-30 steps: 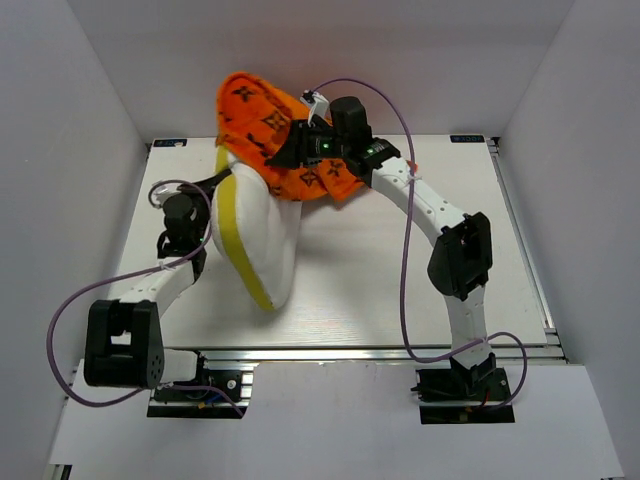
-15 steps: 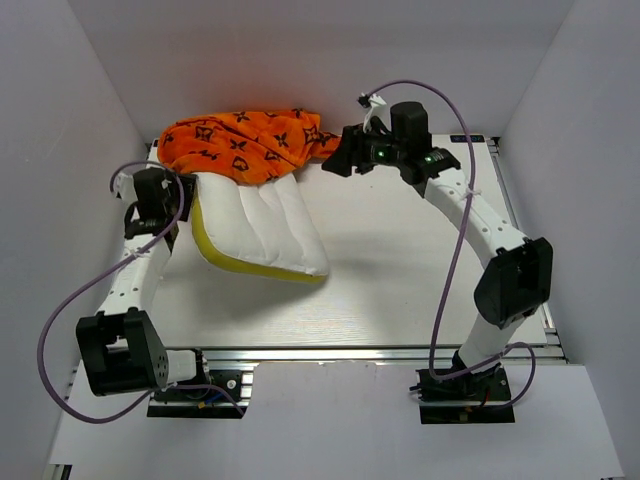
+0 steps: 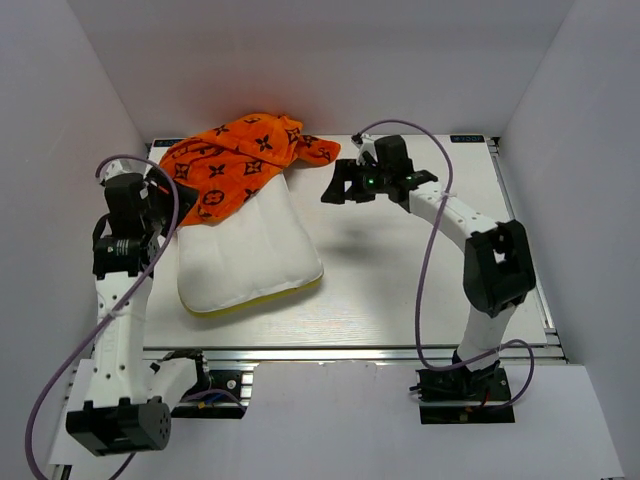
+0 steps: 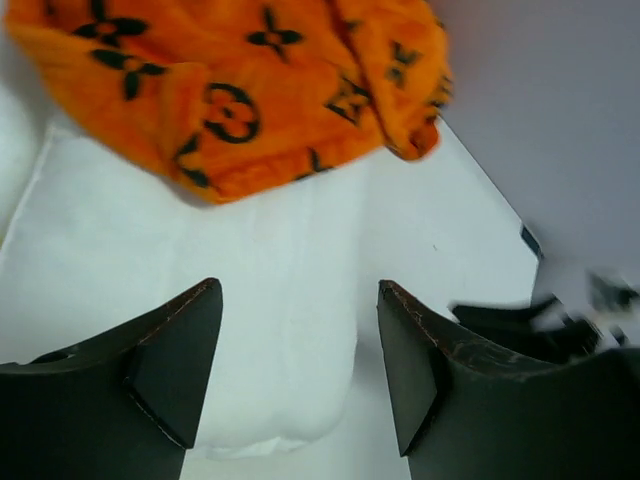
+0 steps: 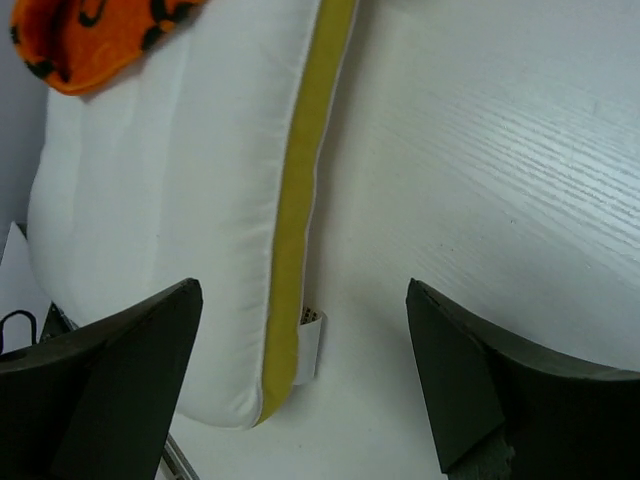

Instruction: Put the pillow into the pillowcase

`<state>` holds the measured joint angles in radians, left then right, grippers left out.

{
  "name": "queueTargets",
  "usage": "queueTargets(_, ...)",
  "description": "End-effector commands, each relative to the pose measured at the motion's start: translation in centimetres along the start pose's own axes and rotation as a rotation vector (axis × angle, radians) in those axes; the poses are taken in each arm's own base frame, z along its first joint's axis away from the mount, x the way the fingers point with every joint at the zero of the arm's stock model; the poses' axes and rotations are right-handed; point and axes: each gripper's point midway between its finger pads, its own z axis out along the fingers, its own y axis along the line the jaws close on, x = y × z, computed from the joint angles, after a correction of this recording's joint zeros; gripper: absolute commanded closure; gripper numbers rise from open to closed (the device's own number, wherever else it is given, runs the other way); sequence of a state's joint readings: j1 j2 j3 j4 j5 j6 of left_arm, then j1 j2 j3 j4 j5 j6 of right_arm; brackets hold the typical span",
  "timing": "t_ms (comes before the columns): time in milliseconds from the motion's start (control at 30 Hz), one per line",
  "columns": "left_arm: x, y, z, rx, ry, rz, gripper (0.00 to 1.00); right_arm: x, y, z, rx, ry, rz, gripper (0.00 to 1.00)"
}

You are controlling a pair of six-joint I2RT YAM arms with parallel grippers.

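Observation:
My right gripper needs to move slightly back toward the pillow, then go down to the pillow's bare side edge with the yellow band, near the orange pillowcase.
The cream-white pillow lies flat on the table, its yellow side band along the near and right edges. The orange pillowcase with black motifs is bunched over the pillow's far end; most of the pillow is bare. My left gripper hovers at the pillow's left side, open and empty, and looks across the pillow toward the pillowcase. My right gripper hangs open and empty just right of the pillow's far corner, above the table. In the right wrist view the pillow lies below my right gripper.
Grey walls close in the table on the left, back and right. An aluminium rail runs along the front edge. A small white tag sticks out under the pillow's yellow band. Purple cables loop off both arms.
Both grippers have opened and let go. The pillow, held upright a second ago, has dropped flat with the pillowcase over its far end. Both arms have pulled away to the sides.

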<state>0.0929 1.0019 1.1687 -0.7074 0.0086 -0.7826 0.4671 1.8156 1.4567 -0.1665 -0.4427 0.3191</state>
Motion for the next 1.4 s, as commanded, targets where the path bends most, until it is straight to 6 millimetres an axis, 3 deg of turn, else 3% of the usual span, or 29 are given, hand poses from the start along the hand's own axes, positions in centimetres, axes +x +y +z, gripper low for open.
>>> queueTargets(0, 1.1, -4.3, -1.7, 0.217, 0.053, 0.190, 0.27, 0.0, 0.0, 3.0, -0.035, 0.000, 0.097, 0.12)
queueTargets(33, 1.5, -5.0, -1.5, 0.250, 0.061, 0.232, 0.27, 0.1, 0.3, 3.8, -0.056, 0.010, 0.114, 0.11)
queueTargets(67, 3.2, -6.5, -1.6, 0.305, 0.101, 0.278, 0.27, -0.4, 1.3, 4.2, -0.097, 0.010, 0.136, 0.11)
queueTargets(100, 3.5, -7.6, -1.3, 0.317, 0.107, 0.305, 0.27, 0.2, 0.9, 5.6, -0.109, 0.021, 0.148, 0.11)
queueTargets(167, 5.2, -9.8, -1.2, 0.363, 0.121, 0.414, 0.27, 0.8, 2.2, 7.1, -0.153, 0.048, 0.171, 0.11)
queueTargets(200, 5.1, -11.2, -1.4, 0.387, 0.112, 0.441, 0.27, 2.2, 1.8, 8.4, -0.161, 0.085, 0.198, 0.11)
queueTargets(367, 7.8, -14.4, 2.4, 0.351, 0.131, 0.730, 0.25, 4.7, 4.9, 11.2, -0.277, 0.143, 0.252, 0.11)
queueTargets(433, 7.6, -14.9, 3.9, 0.312, 0.108, 0.838, 0.25, 5.4, 5.5, 12.4, -0.297, 0.164, 0.283, 0.11)
queueTargets(467, 8.7, -14.3, 6.1, 0.264, 0.141, 0.884, 0.25, 5.4, 5.8, 12.8, -0.307, 0.161, 0.283, 0.12)
queueTargets(533, 8.6, -13.7, 8.3, 0.210, 0.127, 0.972, 0.25, 5.9, 6.1, 13.7, -0.317, 0.170, 0.283, 0.20)
queueTargets(567, 9.1, -13.4, 10.0, 0.184, 0.125, 1.003, 0.24, 5.8, 6.3, 13.8, -0.334, 0.168, 0.278, 0.38)
queueTargets(600, 9.3, -13.1, 10.8, 0.170, 0.122, 1.029, 0.24, 6.0, 6.3, 13.9, -0.345, 0.173, 0.284, 0.50)
queueTargets(667, 9.7, -12.1, 13.2, 0.122, 0.112, 1.130, 0.24, 6.4, 6.4, 13.5, -0.368, 0.190, 0.306, 0.79)
queueTargets(767, 10.3, -11.2, 15.3, 0.083, 0.128, 1.222, 0.24, 6.3, 6.7, 11.7, -0.401, 0.200, 0.320, 0.94)
queueTargets(833, 11.2, -10.4, 16.4, 0.078, 0.147, 1.263, 0.25, 5.1, 7.0, 10.2, -0.419, 0.167, 0.311, 0.96)
queueTargets(967, 11.8, -9.4, 17.9, 0.052, 0.131, 1.303, 0.26, 5.0, 7.0, 8.1, -0.427, 0.167, 0.333, 0.97)
queueTargets(1133, 13.0, -8.3, 20.2, 0.023, 0.144, 1.343, 0.27, 4.7, 8.5, 5.5, -0.461, 0.164, 0.307, 0.99)
queueTargets(1367, 16.1, -6.3, 21.2, 0.052, 0.237, 1.349, 0.37, 3.9, 9.7, 3.4, -0.489, 0.155, 0.317, 0.99)
